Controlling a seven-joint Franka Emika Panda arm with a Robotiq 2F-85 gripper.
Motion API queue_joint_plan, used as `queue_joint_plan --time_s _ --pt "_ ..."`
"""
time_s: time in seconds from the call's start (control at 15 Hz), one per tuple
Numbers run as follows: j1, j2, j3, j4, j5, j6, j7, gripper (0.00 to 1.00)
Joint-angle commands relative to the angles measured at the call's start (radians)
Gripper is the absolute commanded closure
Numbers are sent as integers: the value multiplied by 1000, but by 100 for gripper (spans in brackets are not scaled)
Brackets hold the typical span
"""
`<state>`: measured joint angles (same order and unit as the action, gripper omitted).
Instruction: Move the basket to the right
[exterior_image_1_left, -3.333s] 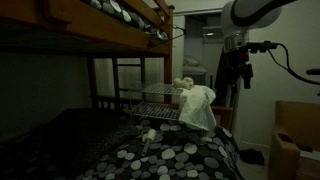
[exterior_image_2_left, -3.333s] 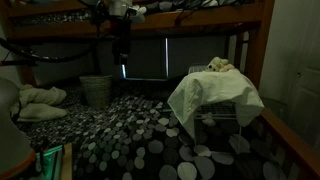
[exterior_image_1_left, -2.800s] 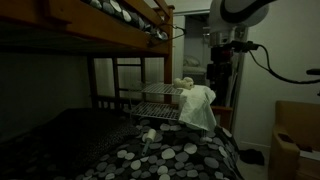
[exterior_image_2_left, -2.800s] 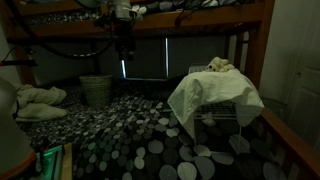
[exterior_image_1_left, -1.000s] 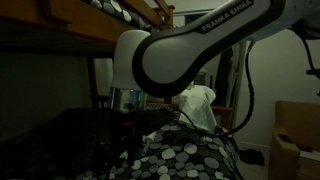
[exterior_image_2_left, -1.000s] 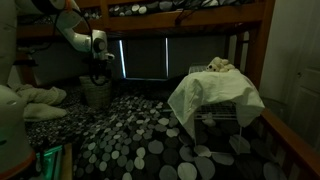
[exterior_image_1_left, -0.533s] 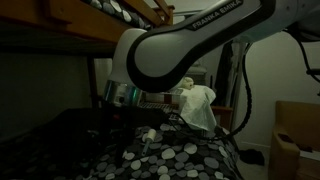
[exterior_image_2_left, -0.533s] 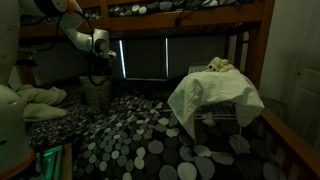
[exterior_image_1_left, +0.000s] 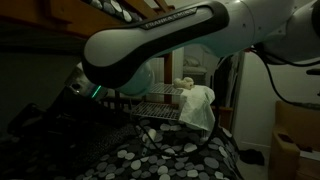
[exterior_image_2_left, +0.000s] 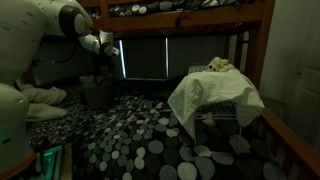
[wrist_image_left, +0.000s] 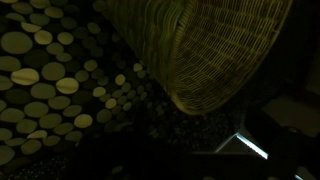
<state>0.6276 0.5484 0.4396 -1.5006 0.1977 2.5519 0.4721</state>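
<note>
My gripper still hangs clear of the woven edge of the basket's wicker rim (exterior_image_2_left: 97, 79) (wrist_image_left: 177, 84) below, so it will next move down until its fingers straddle it.
The basket is a round wicker one. In an exterior view (exterior_image_2_left: 95, 92) it stands at the far end of the dotted bedspread, left of the dark window. In the wrist view (wrist_image_left: 215, 50) it fills the upper right, close below the camera. My gripper (exterior_image_2_left: 101, 68) hangs just above the basket's rim in that exterior view. The arm reaches in from the upper left. In the other exterior view my arm fills the foreground and the gripper end (exterior_image_1_left: 45, 112) is lost in the dark. The fingers do not show in the wrist view.
A wire rack draped with a white cloth (exterior_image_2_left: 212, 95) stands on the bed, also seen in an exterior view (exterior_image_1_left: 197, 106). A pale blanket (exterior_image_2_left: 40, 98) lies beside the basket. The upper bunk's wooden frame (exterior_image_1_left: 110, 35) is overhead. The dotted bedspread (exterior_image_2_left: 130, 140) covers the middle.
My arm has swung from high above the bed down to the far end, over the basket. In the last half second the wrist kept moving. The basket and rack have not moved.
</note>
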Motion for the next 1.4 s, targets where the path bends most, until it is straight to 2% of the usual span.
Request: queue_joint_plan --time_s 0.0,0.07,0.13,0.27,0.47,0.6,0.8,0.87,1.0,1.07,1.13,1.2,1.33 --pt "93 149 -65 248 14 -209 79 0" --pt "123 172 -102 304 -7 -299 136 0" --pt "135 208 -110 367 -63 -363 214 0" --pt "184 267 -155 480 -111 -463 292 0" --pt "225 366 -171 639 -155 -542 300 0" --pt "243 425 -173 736 -173 -643 268 0" --pt "265 484 -185 823 -210 -757 226 0" --pt "285 491 -229 827 -190 -737 184 0" --pt "303 537 -253 886 -191 -705 145 1" --pt "311 555 -265 912 -188 -697 131 16" --pt "318 573 -275 939 -185 -687 124 26" --pt "324 590 -284 964 -183 -683 117 30" --pt "330 621 -294 1014 -177 -690 99 48"
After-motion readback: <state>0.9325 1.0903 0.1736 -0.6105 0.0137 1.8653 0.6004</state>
